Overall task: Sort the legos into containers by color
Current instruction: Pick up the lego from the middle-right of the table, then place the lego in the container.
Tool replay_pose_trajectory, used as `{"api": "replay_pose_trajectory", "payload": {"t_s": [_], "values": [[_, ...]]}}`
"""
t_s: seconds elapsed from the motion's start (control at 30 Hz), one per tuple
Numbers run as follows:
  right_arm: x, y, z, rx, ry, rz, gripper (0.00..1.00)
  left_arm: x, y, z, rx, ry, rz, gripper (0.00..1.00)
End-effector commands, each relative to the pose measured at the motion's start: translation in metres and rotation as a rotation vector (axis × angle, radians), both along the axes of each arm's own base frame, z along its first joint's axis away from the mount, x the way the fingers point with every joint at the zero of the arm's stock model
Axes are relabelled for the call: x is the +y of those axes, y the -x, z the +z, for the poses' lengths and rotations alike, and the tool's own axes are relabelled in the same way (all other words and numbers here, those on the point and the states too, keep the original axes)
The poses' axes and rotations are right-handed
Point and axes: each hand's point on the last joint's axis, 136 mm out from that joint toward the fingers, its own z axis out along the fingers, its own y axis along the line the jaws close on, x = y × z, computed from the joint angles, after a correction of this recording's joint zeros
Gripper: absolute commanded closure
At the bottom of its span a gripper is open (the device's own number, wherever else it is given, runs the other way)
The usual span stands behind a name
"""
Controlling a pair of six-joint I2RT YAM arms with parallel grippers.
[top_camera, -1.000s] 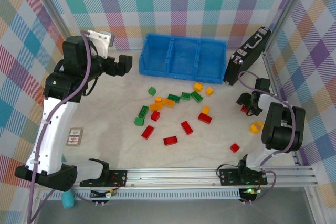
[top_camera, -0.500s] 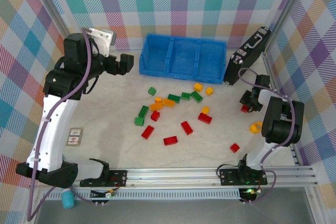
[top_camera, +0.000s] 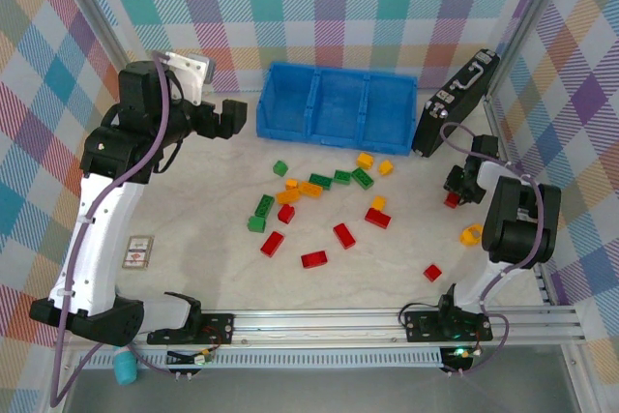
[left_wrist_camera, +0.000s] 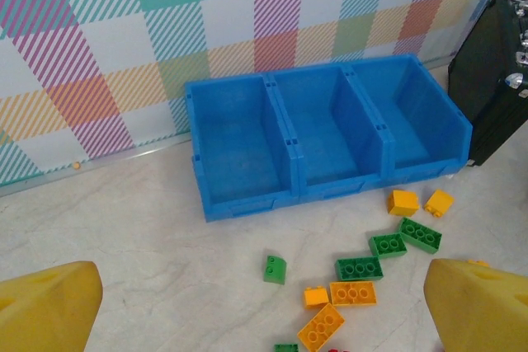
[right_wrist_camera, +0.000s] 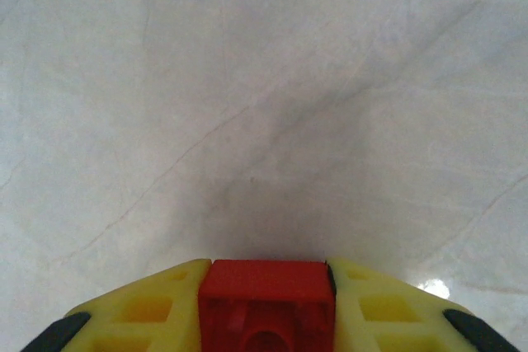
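Observation:
I will lift the red lego over the sides of the bare section beside the black case, lower it inside and let go, because that section is outward of my low right gripper.
A small red lego sits clamped between the yellow fingers of my right gripper, low over the tabletop at the right side. My left gripper hangs open at the back left, its yellow fingers spread wide above the floor. The blue tray of three containers stands at the back centre, all three compartments bare. Red, green and yellow-orange legos lie scattered in front of it, among them a green one, an orange one and a red one.
A black case with a handle leans against the right wall just beside the tray. A yellow lego and a red one lie near my right arm. A small card lies at the left.
My right gripper has closed on the red lego and shifted slightly toward the back. The left arm has barely moved.

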Motion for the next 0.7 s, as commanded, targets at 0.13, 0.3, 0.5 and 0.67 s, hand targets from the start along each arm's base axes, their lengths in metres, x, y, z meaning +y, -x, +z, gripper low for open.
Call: {"api": "replay_pose_trajectory", "payload": {"t_s": [0.13, 0.3, 0.5, 0.67], "values": [[0.064, -0.007, 0.094, -0.109, 0.108, 0.262, 0.73, 0.001, 0.008, 0.004, -0.018, -0.012, -0.009, 0.00], [0.112, -0.031, 0.158, -0.266, 0.164, 0.421, 0.73, 0.002, 0.009, 0.006, -0.026, -0.014, -0.003, 0.00], [0.151, -0.094, 0.204, -0.429, 0.264, 0.580, 0.73, 0.003, 0.009, 0.011, -0.051, -0.013, 0.001, 0.00], [0.165, -0.143, 0.209, -0.496, 0.293, 0.613, 0.73, 0.002, 0.006, 0.010, -0.041, -0.010, 0.000, 0.00]]}}
